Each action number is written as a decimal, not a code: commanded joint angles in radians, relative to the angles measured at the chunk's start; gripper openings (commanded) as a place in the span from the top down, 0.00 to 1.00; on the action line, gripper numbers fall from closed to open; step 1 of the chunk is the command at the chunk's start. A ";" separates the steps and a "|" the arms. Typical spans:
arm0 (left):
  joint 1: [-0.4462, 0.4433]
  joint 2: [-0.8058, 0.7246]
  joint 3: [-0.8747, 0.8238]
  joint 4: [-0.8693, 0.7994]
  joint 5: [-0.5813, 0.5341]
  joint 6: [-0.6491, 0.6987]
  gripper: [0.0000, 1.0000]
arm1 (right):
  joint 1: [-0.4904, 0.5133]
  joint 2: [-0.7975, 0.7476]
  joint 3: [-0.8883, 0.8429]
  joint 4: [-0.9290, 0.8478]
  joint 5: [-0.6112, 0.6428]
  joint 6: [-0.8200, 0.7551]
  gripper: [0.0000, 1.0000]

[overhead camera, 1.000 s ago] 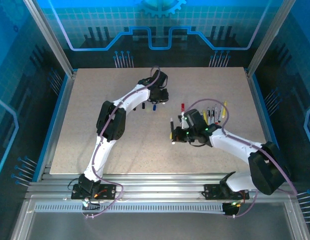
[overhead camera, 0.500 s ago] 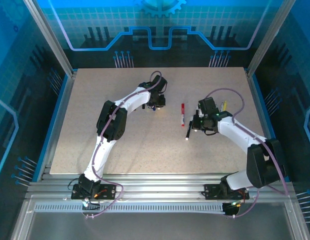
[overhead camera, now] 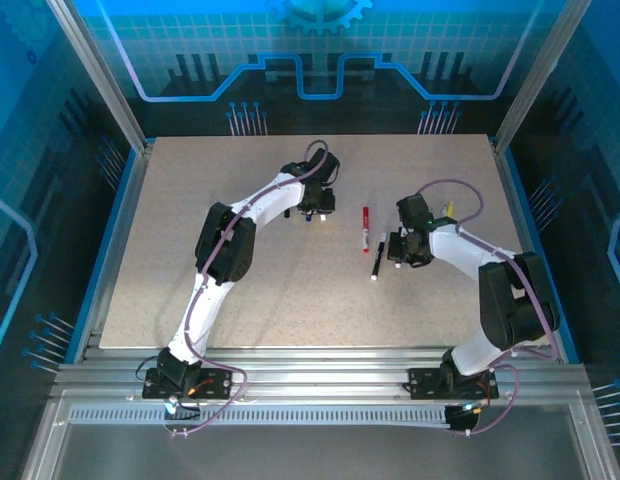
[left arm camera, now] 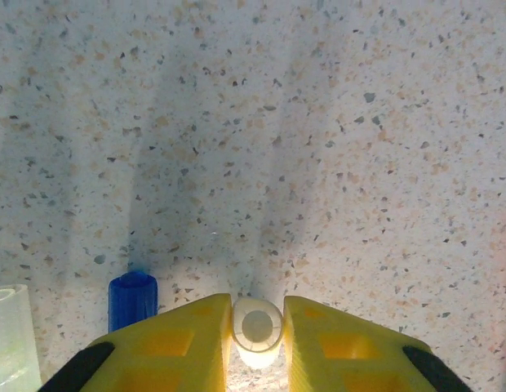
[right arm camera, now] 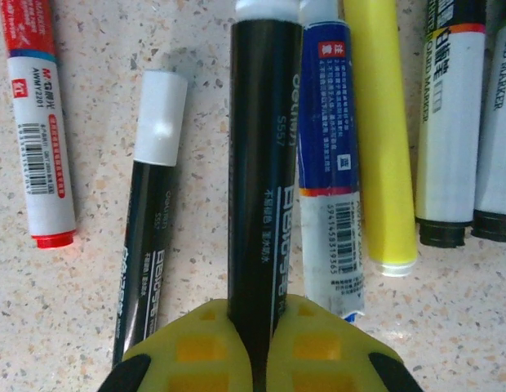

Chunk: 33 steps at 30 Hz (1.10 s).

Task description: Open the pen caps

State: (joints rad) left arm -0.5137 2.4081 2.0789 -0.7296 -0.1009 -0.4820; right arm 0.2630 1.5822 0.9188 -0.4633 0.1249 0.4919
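Next, my right gripper lowers toward the table's bare strip (right arm camera: 202,220) beside the white-ended black pen to release the black pen body (right arm camera: 263,163), since open table shows there.
My left gripper (left arm camera: 257,347) stands with its yellow fingers close against a white pen cap (left arm camera: 257,327), which is upright on the table. A blue pen cap (left arm camera: 132,300) stands just left of it, and a clear one (left arm camera: 8,335) sits at the frame's edge. From above, the left gripper (overhead camera: 316,206) is at the table's far middle. My right gripper (right arm camera: 261,343) is shut on a black pen barrel (right arm camera: 263,163) that points away among the other pens. From above, the right gripper (overhead camera: 404,250) is right of centre.
A red-labelled marker (right arm camera: 37,122) and a black pen with a white end (right arm camera: 147,229) lie left of the held barrel. A blue-and-white marker (right arm camera: 330,147), a yellow highlighter (right arm camera: 382,122) and more markers (right arm camera: 449,114) lie to its right. The red marker (overhead camera: 365,228) and the black pen (overhead camera: 377,262) sit mid-table.
My right gripper has moved from mid-table to the right, up to the row of pens. A black pen now lies where it was. The left gripper has hardly moved.
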 commanded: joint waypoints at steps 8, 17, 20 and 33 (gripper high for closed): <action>-0.008 0.004 0.036 -0.033 -0.017 0.032 0.76 | -0.018 0.076 0.051 -0.034 0.055 -0.009 0.97; -0.008 0.029 0.060 -0.048 -0.013 0.033 0.76 | -0.019 0.121 0.069 -0.041 0.070 0.002 0.90; -0.008 0.032 0.061 -0.048 -0.014 0.031 0.76 | -0.019 0.133 0.078 -0.048 0.072 0.005 0.85; -0.006 0.014 0.079 -0.109 0.033 0.073 1.00 | -0.019 0.099 0.071 -0.046 0.062 0.006 0.85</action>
State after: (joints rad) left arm -0.5137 2.4271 2.1307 -0.7719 -0.0967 -0.4412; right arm 0.2604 1.6993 0.9771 -0.4786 0.1764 0.4923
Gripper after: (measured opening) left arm 0.052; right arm 0.148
